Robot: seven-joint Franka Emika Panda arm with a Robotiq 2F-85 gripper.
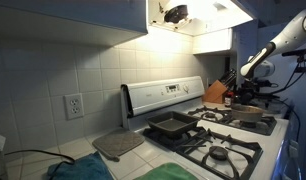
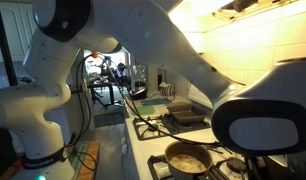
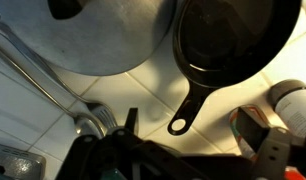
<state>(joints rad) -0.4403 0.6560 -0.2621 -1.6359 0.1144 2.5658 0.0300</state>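
Note:
The skillet's narrow handle runs between my gripper's spread fingers, so I will move my open gripper down onto the handle next, near the skillet's rim [image 3: 195,98], to close there.
In the wrist view a black cast-iron skillet [image 3: 233,38] lies on the white tiled counter. Its handle [image 3: 191,100] runs down toward me and ends in a hanging loop. My gripper [image 3: 190,125] hangs above that loop, open, with one dark finger [image 3: 130,118] on the left and the other [image 3: 255,132] on the right. Nothing is held. A round steel lid with a black knob [image 3: 98,35] sits just left of the skillet. In an exterior view the gripper [image 1: 255,72] hovers at the far right end of the stove.
A steel fork and spoon lie at the left and a bottle [image 3: 293,98] stands at the right. On the white stove [image 1: 208,135] sit a square dark baking pan [image 1: 171,126] and a pan [image 1: 248,113]. A knife block [image 1: 215,93] stands behind; a grey mat [image 1: 118,145] lies beside.

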